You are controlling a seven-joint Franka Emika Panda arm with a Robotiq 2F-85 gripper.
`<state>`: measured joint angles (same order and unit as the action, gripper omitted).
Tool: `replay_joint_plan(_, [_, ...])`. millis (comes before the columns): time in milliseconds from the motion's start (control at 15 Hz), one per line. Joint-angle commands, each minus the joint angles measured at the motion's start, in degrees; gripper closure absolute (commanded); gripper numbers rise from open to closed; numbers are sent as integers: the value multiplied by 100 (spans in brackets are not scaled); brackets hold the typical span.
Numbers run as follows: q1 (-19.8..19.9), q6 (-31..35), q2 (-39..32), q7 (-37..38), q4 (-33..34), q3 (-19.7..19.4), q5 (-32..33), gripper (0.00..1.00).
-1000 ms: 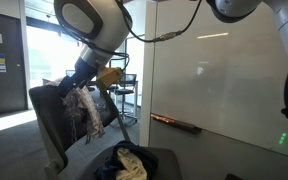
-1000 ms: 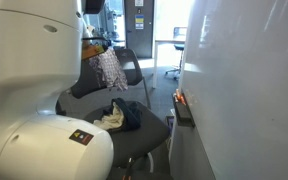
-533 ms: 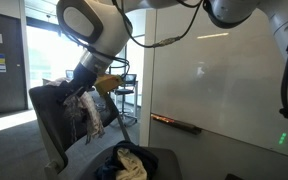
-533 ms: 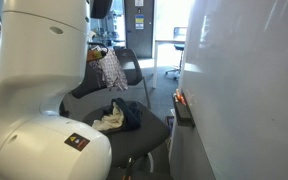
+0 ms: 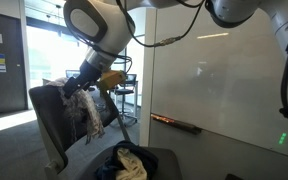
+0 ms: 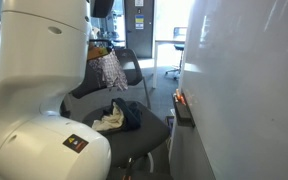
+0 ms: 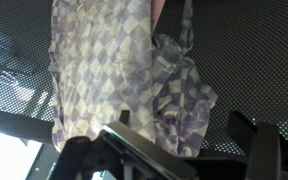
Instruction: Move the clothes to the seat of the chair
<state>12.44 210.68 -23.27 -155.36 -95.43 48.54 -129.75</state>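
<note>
The robot will next move its gripper outward and down onto the cloth [image 5: 82, 92] [image 7: 170, 125] hanging over the chair's backrest, because the open fingers are not yet on both sides of the cloth.
A purple-and-white checked cloth [image 5: 87, 112] hangs over the black mesh backrest [image 5: 49, 115] of the chair; it also shows in an exterior view [image 6: 110, 68] and fills the wrist view [image 7: 114, 60]. My gripper [image 5: 81, 88] is at the cloth's top edge. In the wrist view its fingers [image 7: 184, 135] stand wide apart with a bunched fold of the cloth ahead of them, not yet between them. A pile of dark blue and cream clothes [image 5: 129, 160] [image 6: 119, 117] lies on the chair seat [image 6: 149, 130].
A whiteboard with a narrow tray [image 5: 174, 123] [image 6: 182, 105] runs close beside the chair. My own bulky white arm [image 6: 34, 100] blocks much of an exterior view. Another chair [image 5: 124, 95] and a desk stand further back.
My arm has shifted slightly at the backrest. The checked cloth still hangs in the same place and the pile on the seat has not moved.
</note>
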Motion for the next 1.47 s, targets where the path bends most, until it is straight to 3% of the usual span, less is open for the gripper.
replay_joint_plan(0, [-70,-30,-111,-82,183,-210,428,0])
replay_joint_plan(333, [45,-89,-468,-62,345,-179,331,0])
replay_joint_plan(800, [271,-676,-655,-135,322,-98,372,0])
replay_joint_plan(867, [377,-692,-697,-225,316,7,313,25])
replay_joint_plan(933, [421,-715,-705,-221,309,41,300,26])
replay_joint_plan(1400, [669,-793,-680,-150,266,250,299,80])
